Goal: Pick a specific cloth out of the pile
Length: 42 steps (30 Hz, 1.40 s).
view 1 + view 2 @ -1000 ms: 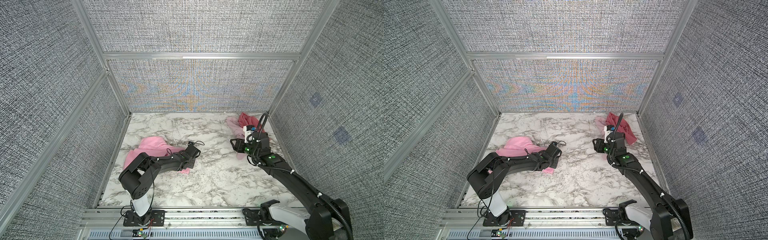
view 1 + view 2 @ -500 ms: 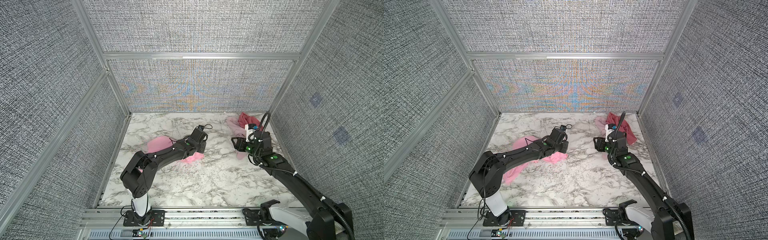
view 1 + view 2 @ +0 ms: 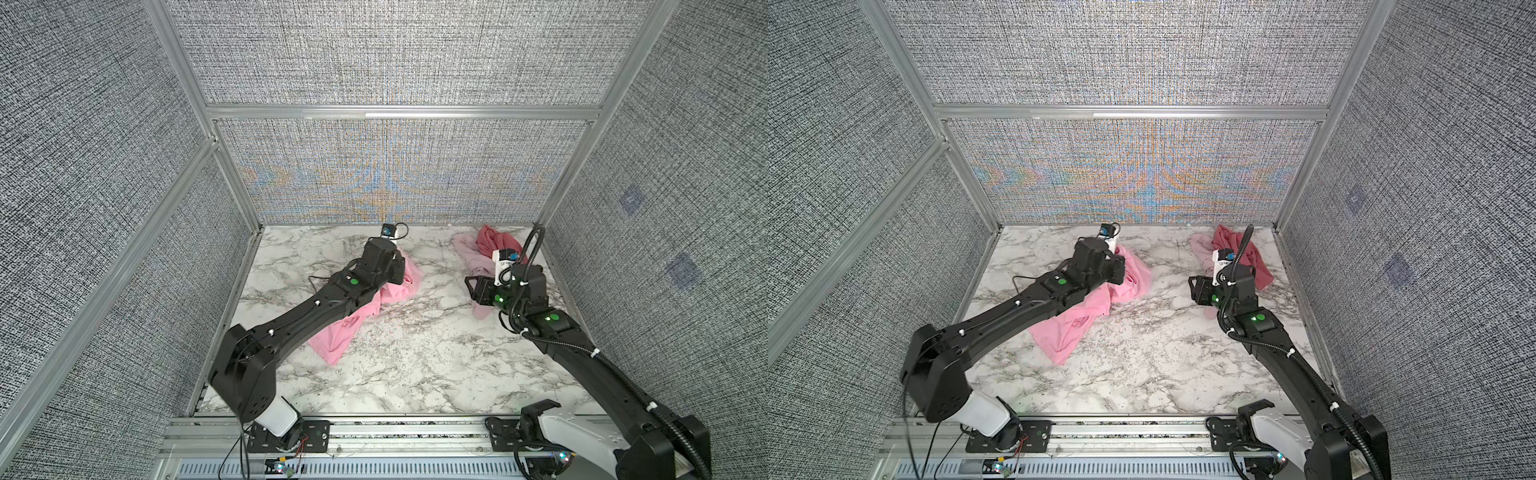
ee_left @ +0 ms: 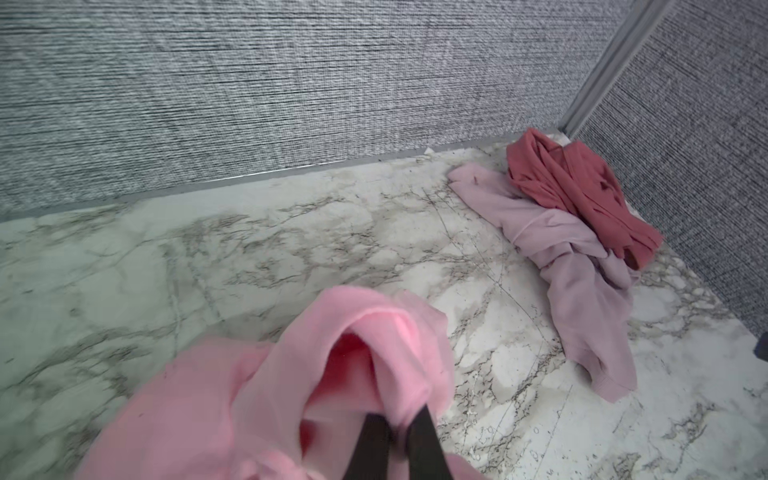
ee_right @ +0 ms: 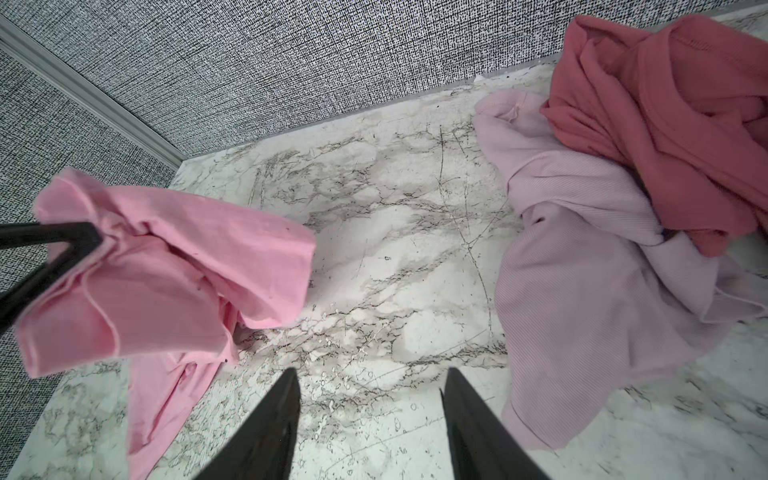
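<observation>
The cloth's trailing end (image 3: 334,342) is separated from the pile by bare marble, so my left gripper moves back and down beside that end next and releases the cloth's bunched fold there.
The cloth (image 3: 345,328) (image 3: 1067,332), bright pink, is lifted at one end and trails down onto the marble left of the middle. My left gripper (image 4: 401,415) (image 3: 397,270) is shut on a bunched fold of it (image 4: 374,332); the right wrist view shows one of its black fingers (image 5: 54,237) pinching the fabric (image 5: 166,270). The pile (image 3: 486,249) (image 3: 1229,253) lies in the back right corner: a pale dusty-pink cloth (image 4: 582,291) (image 5: 582,270) with a rose-red cloth (image 4: 573,187) (image 5: 665,104) on top. My right gripper (image 5: 370,382) (image 3: 473,286) hovers open and empty beside the pile.
The marble tabletop (image 3: 415,353) is boxed in by grey fabric walls with aluminium posts (image 3: 552,195). A bare strip of marble (image 5: 395,249) separates the held cloth from the pile. A metal rail (image 3: 374,432) runs along the front edge.
My left arm has moved slightly back from near the middle, dragging and lifting the bright pink cloth with it. The right arm has stayed almost still, jaws unchanged.
</observation>
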Each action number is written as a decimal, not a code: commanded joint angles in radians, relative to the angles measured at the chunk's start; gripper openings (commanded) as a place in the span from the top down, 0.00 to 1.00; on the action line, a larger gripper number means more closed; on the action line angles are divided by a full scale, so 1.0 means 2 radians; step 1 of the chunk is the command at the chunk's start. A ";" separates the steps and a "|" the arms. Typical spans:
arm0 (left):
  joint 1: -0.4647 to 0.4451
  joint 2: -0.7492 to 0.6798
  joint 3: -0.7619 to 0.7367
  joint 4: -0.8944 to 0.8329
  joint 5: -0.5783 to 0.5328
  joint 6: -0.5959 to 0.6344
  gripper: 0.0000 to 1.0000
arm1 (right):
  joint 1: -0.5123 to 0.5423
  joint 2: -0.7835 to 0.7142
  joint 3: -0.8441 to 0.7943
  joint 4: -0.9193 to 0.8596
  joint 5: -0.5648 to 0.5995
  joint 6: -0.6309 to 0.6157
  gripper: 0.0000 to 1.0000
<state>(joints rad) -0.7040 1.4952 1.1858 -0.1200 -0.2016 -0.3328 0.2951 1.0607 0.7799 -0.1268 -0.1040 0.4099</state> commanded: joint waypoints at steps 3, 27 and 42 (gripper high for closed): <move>0.050 -0.098 -0.111 0.064 -0.030 -0.036 1.00 | 0.000 0.009 0.006 0.011 -0.006 0.005 0.43; 0.157 -0.234 -0.323 -0.030 -0.068 -0.151 1.00 | 0.007 0.056 0.027 0.024 -0.019 0.009 0.43; 0.157 -0.243 -0.358 -0.075 -0.041 -0.176 0.71 | 0.015 0.064 0.027 0.033 -0.020 0.013 0.43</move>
<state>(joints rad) -0.3904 1.0065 0.4660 -0.2272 -0.3027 -0.6662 0.3218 1.1923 0.8268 -0.0856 -0.1421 0.4252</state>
